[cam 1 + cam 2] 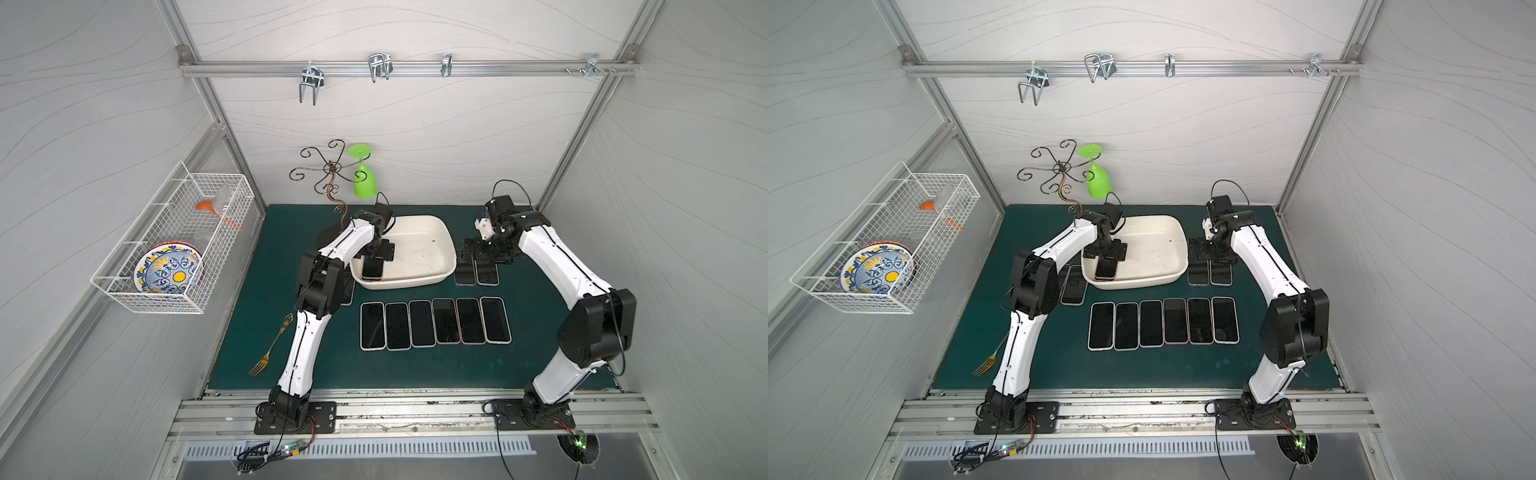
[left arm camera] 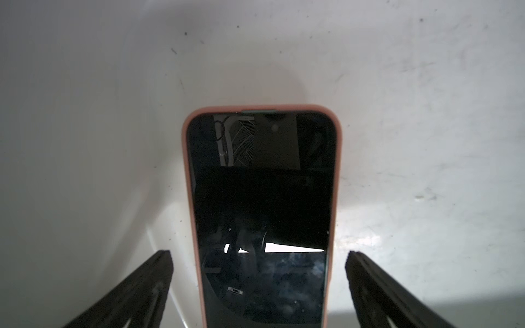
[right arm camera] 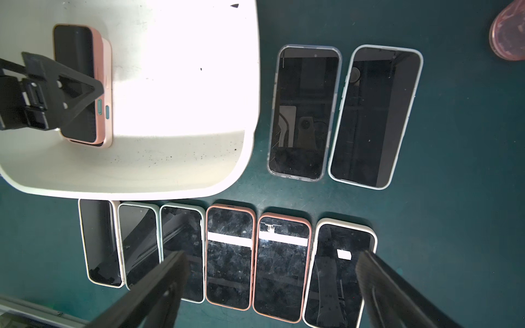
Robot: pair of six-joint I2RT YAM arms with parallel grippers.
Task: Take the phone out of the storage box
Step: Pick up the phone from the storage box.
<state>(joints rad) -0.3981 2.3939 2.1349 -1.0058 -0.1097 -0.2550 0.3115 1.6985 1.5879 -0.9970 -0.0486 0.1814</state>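
I will lower my left gripper and close it on the long edges of the pink-cased phone point(image 1: 372, 267) point(image 2: 264, 267), because the phone is below the gripper, between its open fingers.
The storage box point(image 1: 438, 232) point(image 1: 1173, 237) is a shallow cream-white tray at the back middle of the green mat. At its near left corner a phone point(image 1: 372, 269) point(image 1: 1105, 271) in a pink case lies screen up on top of a second phone. My left gripper point(image 1: 376, 254) point(image 2: 259, 255) hangs open over this stack. In the left wrist view the phone point(image 2: 261, 198) lies between the two fingers with a gap on each side. The right wrist view shows that phone point(image 3: 74, 51) inside the storage box point(image 3: 181, 159). My right gripper point(image 1: 480, 253) point(image 3: 271, 255) stands open and empty to the right of the box.
Several phones point(image 1: 434, 322) lie in a row in front of the box. Two phones point(image 1: 476, 274) lie to its right under my right gripper, others point(image 1: 1073, 286) to its left. A gold fork point(image 1: 272, 347), a wire stand with a green glass point(image 1: 365, 180) and a wall basket point(image 1: 174, 245) stand left.
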